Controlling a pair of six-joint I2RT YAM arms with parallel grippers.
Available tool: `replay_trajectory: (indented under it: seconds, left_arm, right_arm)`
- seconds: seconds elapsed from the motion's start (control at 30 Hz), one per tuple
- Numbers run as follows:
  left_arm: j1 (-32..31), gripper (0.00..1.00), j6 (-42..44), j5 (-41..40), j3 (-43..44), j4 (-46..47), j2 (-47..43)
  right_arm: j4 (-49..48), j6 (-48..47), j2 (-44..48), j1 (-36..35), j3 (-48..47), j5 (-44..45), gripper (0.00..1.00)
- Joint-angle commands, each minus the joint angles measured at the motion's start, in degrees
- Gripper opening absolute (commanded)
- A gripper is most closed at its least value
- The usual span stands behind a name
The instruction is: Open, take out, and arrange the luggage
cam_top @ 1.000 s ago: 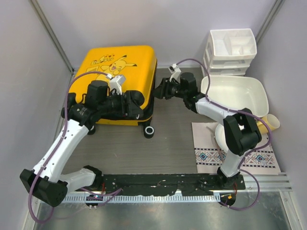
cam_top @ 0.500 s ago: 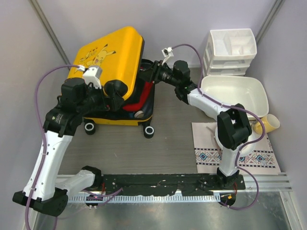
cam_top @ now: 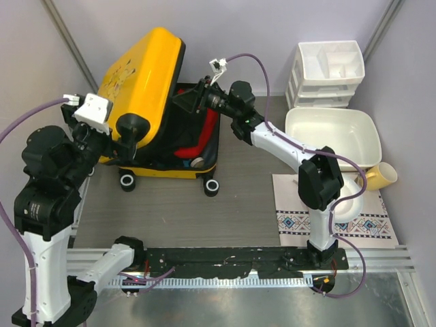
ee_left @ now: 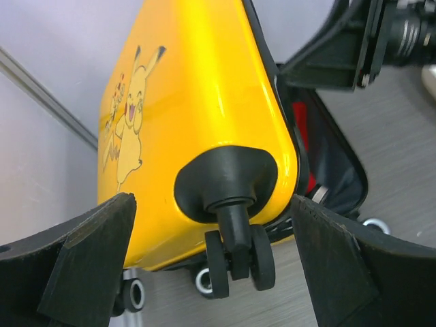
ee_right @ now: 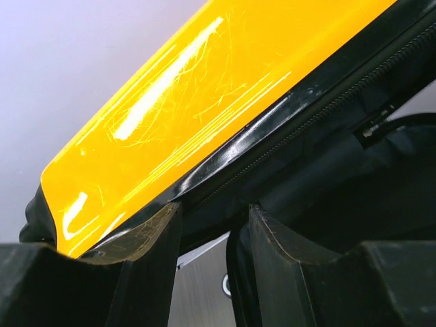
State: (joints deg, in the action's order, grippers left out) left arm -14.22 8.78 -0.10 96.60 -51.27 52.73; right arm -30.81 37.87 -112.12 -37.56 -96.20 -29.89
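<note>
The left gripper moves off the corner wheel (ee_left: 235,252) next, outward and toward my right gripper, onto the lid's zipper edge above the lower shell.
The yellow luggage (cam_top: 139,75) stands open at the back left, its Pikachu lid (ee_left: 197,102) tilted up steeply over the lower shell (cam_top: 174,167). Something red (cam_top: 204,129) lies in the dark lining. My left gripper (cam_top: 126,133) is wide open around the lid's corner wheel (ee_left: 235,252), and its fingers (ee_left: 88,259) do not touch the wheel. My right gripper (cam_top: 185,101) is under the lid's free edge. It is open with nothing between the fingers (ee_right: 146,252), and the black zipper rim (ee_right: 272,129) lies across their tips.
A white basin (cam_top: 334,136) and a white drawer organizer (cam_top: 330,68) stand at the back right. A patterned mat (cam_top: 334,221) with a white bowl (cam_top: 340,197) and a yellow mug (cam_top: 378,177) lies under the right arm. The lower shell's wheels (cam_top: 212,186) face the table's middle.
The lid has swung up from flat to steeply raised. My left gripper has let go, opened wide and risen with the lid. The right gripper has followed the lid's edge up and left.
</note>
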Motion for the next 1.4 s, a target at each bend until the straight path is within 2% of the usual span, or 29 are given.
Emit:
replay_trajectory:
  seconds: [0.0,0.13,0.23,0.33,0.43,0.5,0.6,0.7,0.77,0.87,0.9,0.97,1.0,1.03,1.07,1.2,1.3,1.33,1.37]
  left_arm:
    - [0.0,1.00,12.8,2.3,0.8,-3.6,4.0]
    - [-1.2,0.99,16.5,0.5,2.7,-0.3,7.4]
    - [-5.2,1.00,19.9,-3.3,2.9,2.0,8.6]
    - [-9.4,1.00,19.5,-5.9,5.3,2.6,10.5]
    - [-13.3,1.00,21.0,-11.9,6.2,1.6,12.1]
    - [-15.1,1.00,22.9,-17.1,3.5,2.7,11.8]
    - [-15.9,1.00,25.1,-20.7,0.6,5.0,10.9]
    - [-17.2,0.99,32.9,-32.5,-3.6,7.2,12.2]
    - [-17.2,1.00,38.9,-35.8,-8.9,11.9,11.7]
    - [-17.4,0.83,44.3,-41.5,-14.8,21.3,9.8]
    - [-17.4,0.63,46.1,-42.8,-15.6,23.0,9.8]
    - [-17.3,0.43,50.0,-47.1,-18.7,30.0,9.6]
    - [-17.2,0.18,55.2,-47.8,-20.2,33.1,9.2]
    - [-17.1,0.06,57.1,-48.2,-22.3,35.9,8.8]
    - [-16.9,0.00,59.1,-48.8,-23.0,39.4,8.2]
    - [-13.6,0.00,61.5,-48.6,-22.2,41.0,8.1]
    - [-6.7,0.00,61.0,-45.7,-19.9,41.2,9.1]
    - [-1.9,0.00,60.6,-44.5,-19.3,41.4,9.7]
    - [0.3,0.00,59.9,-43.6,-18.4,41.0,10.3]
  right_arm:
    - [-2.2,-0.3,-2.4,-3.0,-5.8,0.9,0.50]
    - [-2.1,-1.3,-3.6,-4.5,-7.9,1.7,0.50]
    - [-1.9,-2.0,-4.7,-5.5,-9.3,2.5,0.50]
    - [-2.0,-1.9,-6.3,-6.3,-11.5,3.1,0.50]
    - [-2.7,-2.2,-7.4,-6.9,-13.0,4.3,0.50]
    - [-2.7,-2.0,-7.9,-7.0,-13.7,5.0,0.50]
    - [-2.7,-1.8,-8.9,-7.4,-15.2,4.9,0.50]
    - [-3.1,-1.1,-9.7,-7.5,-16.4,5.0,0.50]
    - [-3.1,-0.9,-10.1,-7.8,-17.1,5.3,0.50]
    - [-2.9,-0.5,-10.4,-8.1,-17.9,5.5,0.50]
    - [-2.8,-0.3,-10.4,-8.1,-17.7,5.5,0.50]
    - [-2.4,-0.3,-9.6,-8.1,-16.6,5.7,0.50]
    - [-1.7,-0.6,-9.1,-7.9,-15.9,5.8,0.50]
    - [-1.0,-1.4,-8.5,-7.7,-14.3,6.3,0.50]
    - [0.1,-1.8,-7.9,-7.3,-13.5,6.6,0.50]
    - [8.5,-4.7,-0.8,0.0,-6.3,6.5,0.52]
    - [16.4,-13.3,3.5,6.3,0.4,9.3,0.53]
    - [18.0,-15.3,4.0,8.0,3.2,11.2,0.53]
    - [18.9,-18.4,4.3,9.6,4.5,12.4,0.53]
